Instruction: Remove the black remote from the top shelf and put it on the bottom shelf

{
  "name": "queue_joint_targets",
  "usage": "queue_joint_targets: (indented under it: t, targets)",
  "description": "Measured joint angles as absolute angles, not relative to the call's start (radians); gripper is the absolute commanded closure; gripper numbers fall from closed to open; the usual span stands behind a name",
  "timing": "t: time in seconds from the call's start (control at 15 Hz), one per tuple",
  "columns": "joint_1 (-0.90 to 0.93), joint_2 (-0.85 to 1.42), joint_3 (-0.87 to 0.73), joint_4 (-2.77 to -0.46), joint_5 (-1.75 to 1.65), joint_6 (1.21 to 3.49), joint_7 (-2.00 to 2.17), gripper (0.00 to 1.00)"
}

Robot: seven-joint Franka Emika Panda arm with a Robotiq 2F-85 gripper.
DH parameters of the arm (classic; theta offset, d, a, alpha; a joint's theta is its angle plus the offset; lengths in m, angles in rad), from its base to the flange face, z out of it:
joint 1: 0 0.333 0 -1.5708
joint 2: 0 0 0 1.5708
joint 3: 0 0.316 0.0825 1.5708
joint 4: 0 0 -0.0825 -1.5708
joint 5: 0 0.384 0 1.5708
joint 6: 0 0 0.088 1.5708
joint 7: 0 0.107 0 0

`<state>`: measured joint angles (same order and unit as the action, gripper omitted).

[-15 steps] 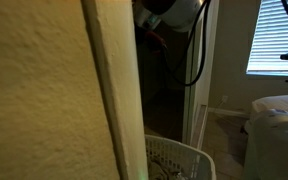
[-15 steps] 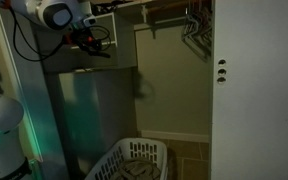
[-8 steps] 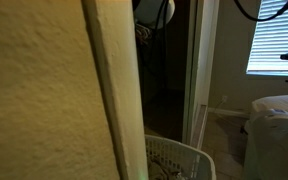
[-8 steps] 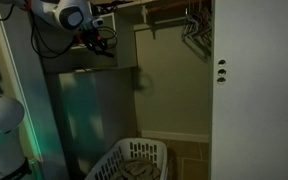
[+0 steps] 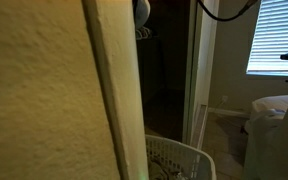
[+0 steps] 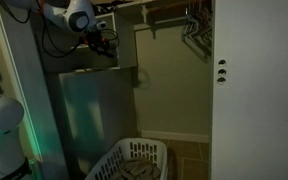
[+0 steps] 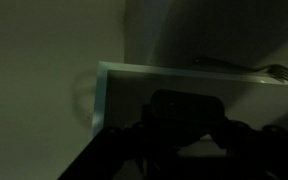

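Note:
I am still holding the remote above the bottom shelf, so I need to move my gripper down toward that shelf next and let go of the black remote.
In the dark wrist view a black remote (image 7: 187,108) shows as a rounded dark block between my gripper's fingers (image 7: 187,132), which press on its sides. Behind it lies the pale edge of a shelf board (image 7: 134,72). In an exterior view my gripper (image 6: 104,42) hangs high at the left of the closet opening, just under the top shelf (image 6: 164,4) and above a grey lower surface (image 6: 94,72). In an exterior view only a rounded part of my arm (image 5: 141,10) shows past the wall.
A white laundry basket (image 6: 134,160) stands on the closet floor and also shows in an exterior view (image 5: 179,160). Hangers (image 6: 194,25) hang at the closet's upper right. A white door (image 6: 256,90) borders the opening. A textured wall (image 5: 44,90) blocks much of an exterior view.
My arm and gripper have moved sideways toward the closet opening, staying at the same height. In the view past the wall, the arm has slid behind the wall edge.

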<state>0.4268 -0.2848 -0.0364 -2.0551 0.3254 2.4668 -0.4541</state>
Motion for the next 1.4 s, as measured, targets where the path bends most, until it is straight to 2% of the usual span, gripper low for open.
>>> queue_joint_targets:
  t: [1.4]
  targets:
    - [0.303, -0.064, 0.127, -1.954, 0.315, 2.603, -0.427, 0.69]
